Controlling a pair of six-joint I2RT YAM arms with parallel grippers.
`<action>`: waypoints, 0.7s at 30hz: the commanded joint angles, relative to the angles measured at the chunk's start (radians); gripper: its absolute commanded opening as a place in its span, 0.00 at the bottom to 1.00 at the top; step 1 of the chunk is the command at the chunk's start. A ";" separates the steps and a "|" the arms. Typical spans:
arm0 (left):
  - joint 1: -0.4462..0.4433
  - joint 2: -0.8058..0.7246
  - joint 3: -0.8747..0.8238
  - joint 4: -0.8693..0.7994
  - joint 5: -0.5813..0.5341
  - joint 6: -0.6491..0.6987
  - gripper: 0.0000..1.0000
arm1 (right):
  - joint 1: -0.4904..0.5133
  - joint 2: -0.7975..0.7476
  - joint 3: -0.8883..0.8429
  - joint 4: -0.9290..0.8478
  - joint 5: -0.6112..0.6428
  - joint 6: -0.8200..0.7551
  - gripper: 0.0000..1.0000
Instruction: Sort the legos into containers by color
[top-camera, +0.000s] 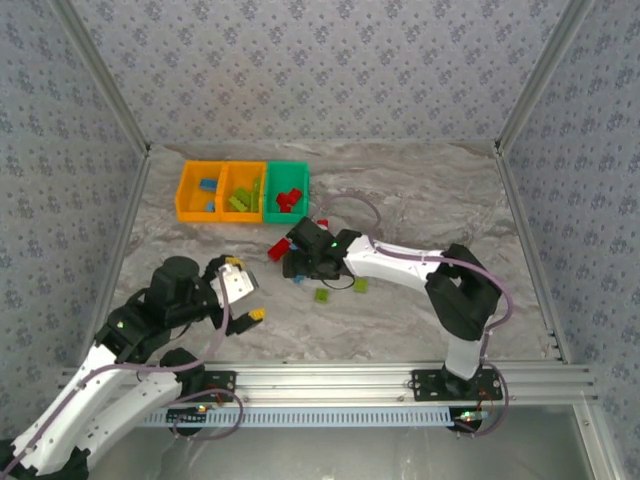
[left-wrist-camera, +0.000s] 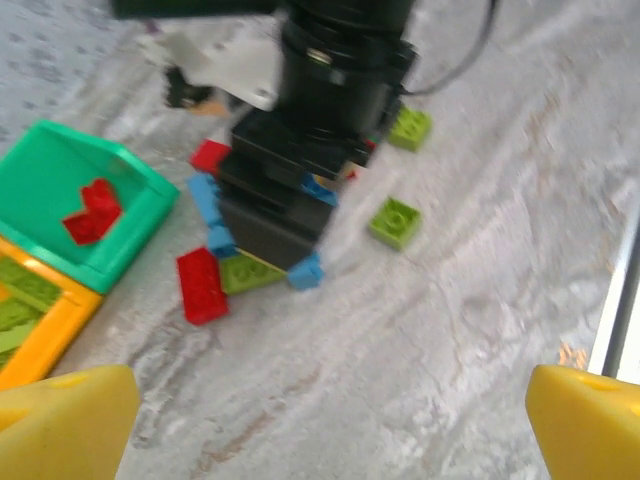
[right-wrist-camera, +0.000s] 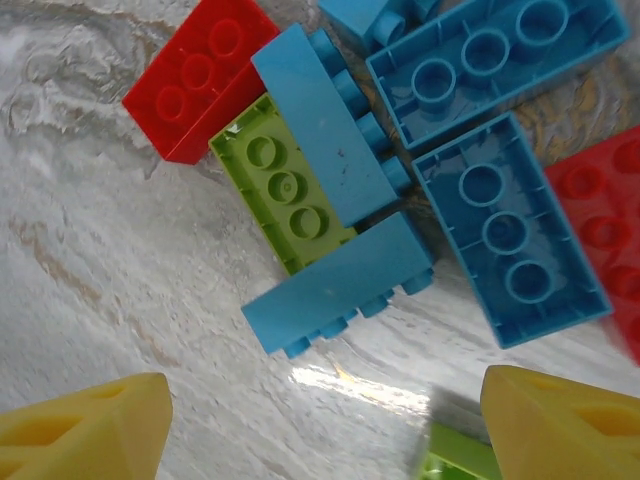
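Observation:
My right gripper lowers its open fingers around the blue brick below, across the lime brick's end, and closes next, since the blue brick borders bare table.
The containers stand in a row at the back left: an orange bin with blue legos, an orange bin with lime ones, and a green bin with red ones. A pile of loose legos lies mid-table under my right gripper. That gripper hovers open just above a blue brick on its side, a lime brick and a red brick. My left gripper is open and empty, near and left of the pile. Its yellow fingertips frame bare table.
Two lime bricks lie apart to the right of the pile. The green bin and its red bricks sit just behind the pile. Patterned walls enclose the table, with a metal rail along the near edge.

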 joint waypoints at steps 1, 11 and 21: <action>-0.007 -0.010 -0.015 -0.015 0.076 0.091 0.99 | 0.007 0.057 0.047 -0.004 0.012 0.194 0.82; -0.006 -0.048 -0.047 0.017 0.102 0.099 0.99 | -0.028 0.206 0.144 -0.043 0.020 0.251 0.65; -0.006 -0.049 -0.050 0.014 0.103 0.114 0.99 | -0.017 0.151 0.030 -0.036 0.064 0.289 0.38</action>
